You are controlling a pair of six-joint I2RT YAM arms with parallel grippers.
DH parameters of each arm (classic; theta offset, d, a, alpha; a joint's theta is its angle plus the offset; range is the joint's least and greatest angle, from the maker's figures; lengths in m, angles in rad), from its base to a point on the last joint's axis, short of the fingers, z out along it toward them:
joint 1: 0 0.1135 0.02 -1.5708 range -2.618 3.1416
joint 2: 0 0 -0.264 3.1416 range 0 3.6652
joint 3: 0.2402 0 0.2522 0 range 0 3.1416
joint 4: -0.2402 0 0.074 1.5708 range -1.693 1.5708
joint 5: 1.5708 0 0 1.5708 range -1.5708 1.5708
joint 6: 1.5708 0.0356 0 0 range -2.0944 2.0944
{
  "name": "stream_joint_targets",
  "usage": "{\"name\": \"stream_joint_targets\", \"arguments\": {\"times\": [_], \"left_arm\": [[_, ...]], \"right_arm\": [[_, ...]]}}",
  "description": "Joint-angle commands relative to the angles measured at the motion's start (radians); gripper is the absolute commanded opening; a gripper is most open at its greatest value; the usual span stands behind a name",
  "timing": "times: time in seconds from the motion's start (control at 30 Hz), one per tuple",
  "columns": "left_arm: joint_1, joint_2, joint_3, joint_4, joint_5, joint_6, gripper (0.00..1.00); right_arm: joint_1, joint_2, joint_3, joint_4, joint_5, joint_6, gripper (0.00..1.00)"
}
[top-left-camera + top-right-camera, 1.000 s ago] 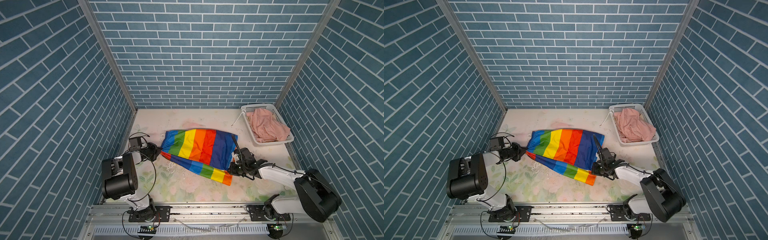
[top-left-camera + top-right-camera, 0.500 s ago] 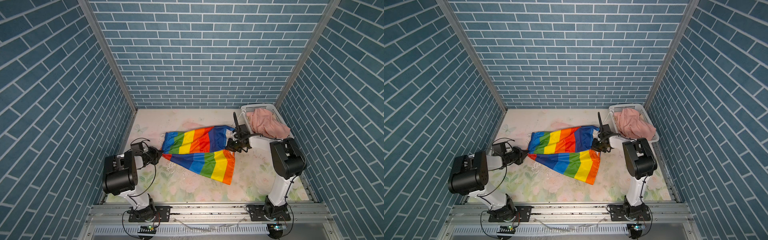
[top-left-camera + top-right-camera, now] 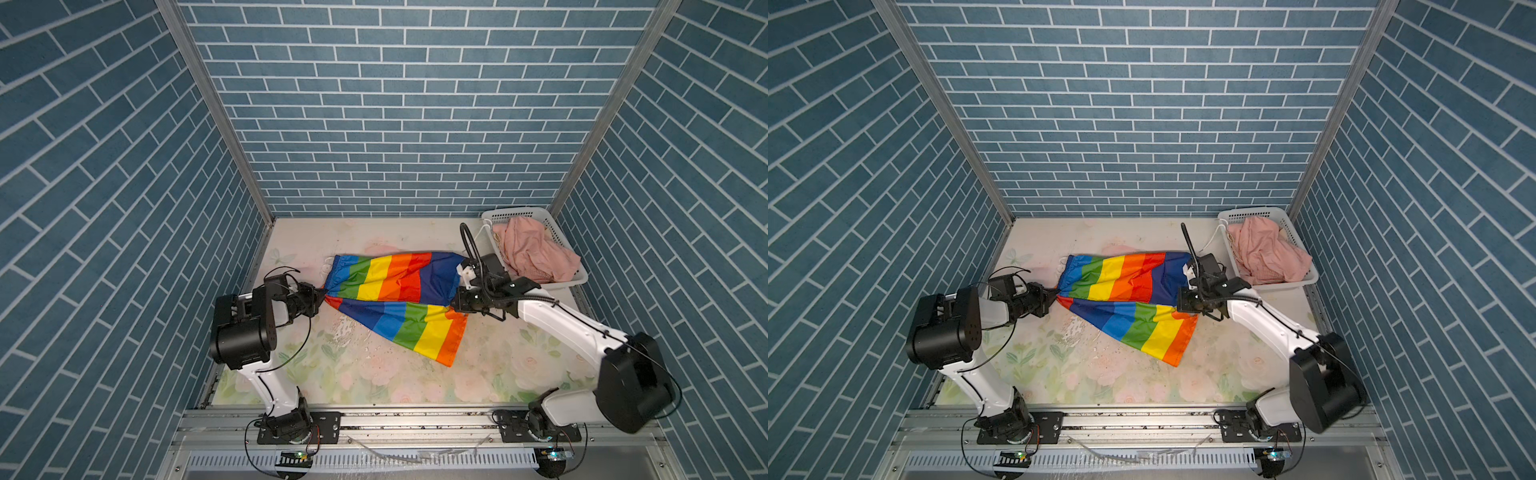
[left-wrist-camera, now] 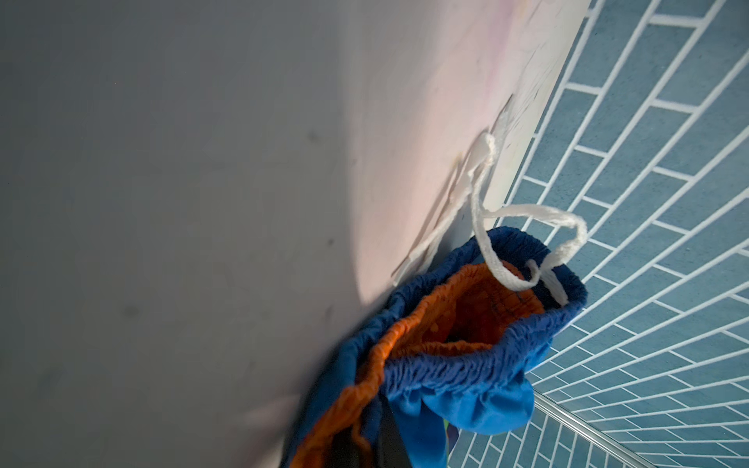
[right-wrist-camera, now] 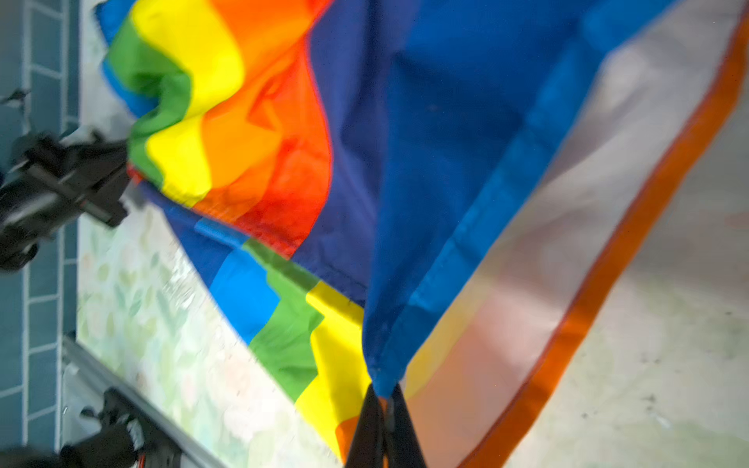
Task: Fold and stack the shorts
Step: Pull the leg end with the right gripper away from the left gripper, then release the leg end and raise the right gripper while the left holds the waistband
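The lower leg's orange end (image 3: 453, 342) lies back from and below the shorts' blue corner, so my right gripper will move back and down and release the corner over that end.
The rainbow-striped shorts (image 3: 395, 282) (image 3: 1125, 286) hang stretched just above the table between my two grippers, the lower leg trailing toward the front. My left gripper (image 3: 321, 297) (image 3: 1052, 300) (image 4: 377, 437) is shut on the gathered blue and orange waistband (image 4: 466, 356). A white drawstring (image 4: 527, 214) loops off that waistband. At the right, my right gripper (image 3: 455, 301) (image 3: 1179, 305) (image 5: 385, 405) is shut on the blue corner of a leg hem. The pink shorts (image 3: 532, 249) (image 3: 1266, 249) lie crumpled in the basket.
The white perforated basket (image 3: 515, 212) (image 3: 1250, 214) stands at the back right corner, close behind the right wrist. Blue brick walls enclose the floral table (image 3: 374, 374) on three sides. A metal rail (image 3: 415, 419) runs along the front edge.
The right arm has risen and its gripper has shifted slightly forward and left, away from the basket, still on the hem. The lower leg now spreads wider. The left gripper barely moved.
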Motion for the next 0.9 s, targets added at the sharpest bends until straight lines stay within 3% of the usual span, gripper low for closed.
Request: {"name": "stream_joint_targets", "arguments": {"times": [0.0, 0.2, 0.4, 0.53, 0.7, 0.87], "left_arm": [[0.006, 0.032, 0.016, -0.004, -0.047, -0.012, 0.00], [0.012, 0.059, 0.026, 0.014, -0.041, -0.020, 0.00], [0.014, 0.060, 0.023, 0.034, -0.029, -0.034, 0.00], [0.015, 0.054, 0.019, 0.033, -0.027, -0.032, 0.00], [0.015, 0.051, 0.007, 0.050, -0.015, -0.042, 0.00], [0.018, 0.041, -0.012, 0.067, -0.003, -0.053, 0.00]], "right_arm": [[0.072, -0.028, -0.153, 0.042, -0.047, 0.030, 0.00], [0.142, -0.063, -0.286, 0.145, -0.174, 0.055, 0.02], [0.056, -0.137, -0.291, 0.110, -0.088, 0.089, 0.60], [-0.094, -0.151, -0.270, 0.095, -0.021, 0.138, 0.89], [-0.222, 0.006, -0.147, 0.090, 0.052, 0.129, 0.98], [-0.294, 0.220, -0.012, 0.147, 0.023, 0.088, 0.98]]}}
